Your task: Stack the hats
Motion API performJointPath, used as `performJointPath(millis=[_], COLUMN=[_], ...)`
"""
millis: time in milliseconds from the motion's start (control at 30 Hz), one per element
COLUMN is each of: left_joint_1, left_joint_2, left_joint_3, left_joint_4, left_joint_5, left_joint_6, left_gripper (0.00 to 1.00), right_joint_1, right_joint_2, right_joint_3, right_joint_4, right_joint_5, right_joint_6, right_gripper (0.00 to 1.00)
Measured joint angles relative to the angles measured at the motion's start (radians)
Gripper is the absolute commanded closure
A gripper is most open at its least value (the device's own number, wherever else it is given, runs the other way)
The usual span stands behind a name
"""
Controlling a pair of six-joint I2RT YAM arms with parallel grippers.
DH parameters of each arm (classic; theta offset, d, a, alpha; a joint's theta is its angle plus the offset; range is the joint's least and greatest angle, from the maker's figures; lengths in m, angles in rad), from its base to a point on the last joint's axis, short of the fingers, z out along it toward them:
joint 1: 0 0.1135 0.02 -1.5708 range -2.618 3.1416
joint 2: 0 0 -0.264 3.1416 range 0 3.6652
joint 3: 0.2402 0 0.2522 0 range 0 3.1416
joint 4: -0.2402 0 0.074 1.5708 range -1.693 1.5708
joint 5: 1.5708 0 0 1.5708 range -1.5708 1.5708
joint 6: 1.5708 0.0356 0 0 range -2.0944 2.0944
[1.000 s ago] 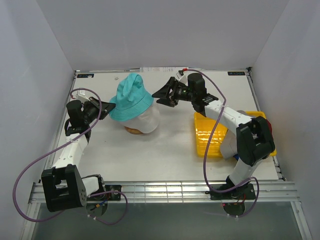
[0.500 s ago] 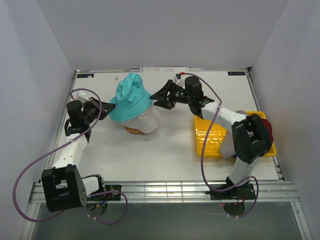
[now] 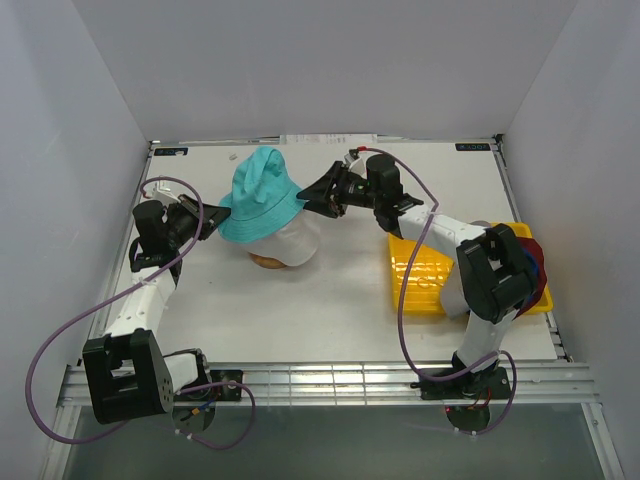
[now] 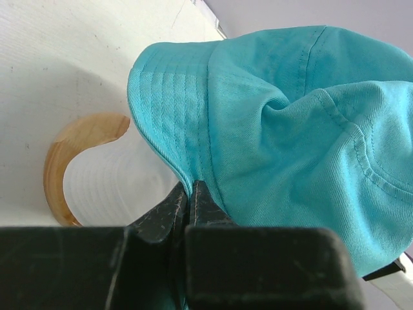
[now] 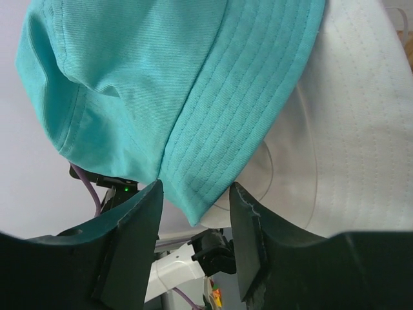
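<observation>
The teal hat point(image 3: 262, 195) sits crooked, so my left gripper moves down toward the stand's wooden base next, drawing the hat's pinched brim lower on the white hat to release it.
A teal hat point(image 3: 262, 195) sits crooked on the white hat on the stand point(image 3: 290, 240). My left gripper point(image 3: 208, 213) is shut on the left edge of its brim; in the left wrist view the fingertips point(image 4: 193, 194) pinch the teal fabric point(image 4: 290, 116). My right gripper point(image 3: 318, 194) is at the hat's right side, open, with the brim's edge point(image 5: 239, 110) hanging between its two fingers point(image 5: 139, 226) and not pinched. A dark red hat point(image 3: 541, 262) shows at the far right behind the right arm.
The stand has a wooden base point(image 3: 268, 262) on the white table. A yellow plastic tray point(image 3: 420, 275) lies right of centre, partly under the right arm. White walls close in the table on three sides.
The right gripper has moved left up to the hat's brim and its jaws have narrowed around it. The left gripper and the hat have stayed put.
</observation>
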Motion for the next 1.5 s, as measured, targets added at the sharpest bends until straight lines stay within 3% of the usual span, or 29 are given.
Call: performJointPath(millis=[133, 167, 333, 533, 967, 1500], left_joint_1=[0.0, 0.0, 0.0, 0.0, 0.0, 0.0], left_joint_2=[0.0, 0.0, 0.0, 0.0, 0.004, 0.043], left_joint_3=[0.0, 0.0, 0.0, 0.0, 0.0, -0.039], left_joint_4=[0.0, -0.001, -0.006, -0.007, -0.025, -0.026], left_joint_5=[0.0, 0.0, -0.001, -0.002, -0.037, -0.107], left_joint_6=[0.003, 0.004, 0.006, 0.009, 0.025, 0.027], left_gripper=[0.91, 0.91, 0.91, 0.91, 0.91, 0.9], right_joint_1=[0.0, 0.0, 0.0, 0.001, -0.007, -0.027], right_joint_2=[0.005, 0.009, 0.031, 0.035, 0.035, 0.034], right_joint_3=[-0.005, -0.006, -0.018, -0.043, -0.114, -0.075], right_joint_4=[0.029, 0.035, 0.052, 0.078, 0.081, -0.127], right_joint_5=[0.0, 0.0, -0.001, -0.002, -0.018, -0.014], right_joint_6=[0.019, 0.022, 0.041, 0.045, 0.0, -0.198], right_gripper=[0.56, 0.64, 0.81, 0.9, 0.92, 0.92])
